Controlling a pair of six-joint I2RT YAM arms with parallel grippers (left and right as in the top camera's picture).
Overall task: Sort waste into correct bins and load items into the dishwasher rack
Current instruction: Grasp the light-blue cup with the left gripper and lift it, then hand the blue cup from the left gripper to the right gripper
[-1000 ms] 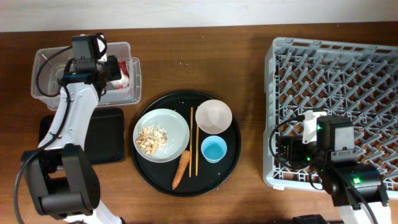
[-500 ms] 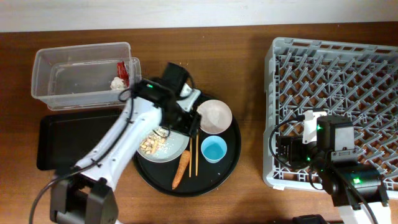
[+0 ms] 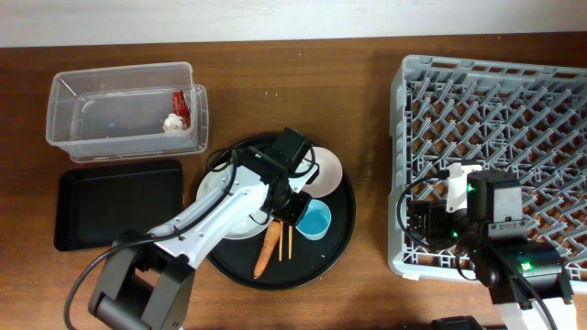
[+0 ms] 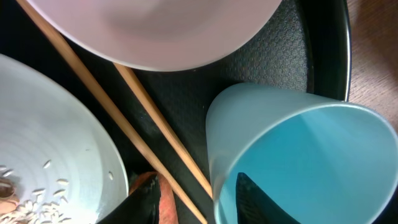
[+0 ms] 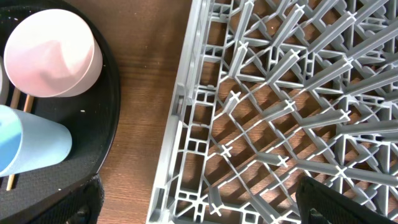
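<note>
My left gripper is straddling the rim of the light-blue cup, so my right gripper will tilt level and move from the rack [image 3: 495, 156] toward the tray, onto the cup's closed end.
My left gripper [image 3: 295, 203] is closing, low over the round tray. One finger is inside the light-blue cup [image 4: 298, 155] and the other is outside its wall, over the carrot [image 4: 166, 198]; the gripper [image 4: 196, 202] straddles the rim. The two chopsticks [image 4: 155, 124] run between the cup [image 3: 316, 221] and the plate [image 4: 50, 143], which holds beige scraps [image 4: 12, 202]. The bowl [image 3: 323, 170] stands behind the cup. The carrot [image 3: 266, 249] lies at the tray's front. My right gripper [image 5: 199, 208] is open and empty over the left edge of the rack [image 3: 495, 156].
The clear tub [image 3: 69, 92] at the back left holds the red wrapper [image 3: 181, 104] and the white paper [image 3: 171, 122]. The flat black tray [image 3: 119, 203] lies in front of it. The large round black tray [image 3: 341, 234] holds the dishes. Bare wood lies between this tray and the rack [image 5: 280, 93].
My left arm swung from the clear tub to the round tray and came down at the cup. The red wrapper and paper stay in the tub. The right arm has not moved.
</note>
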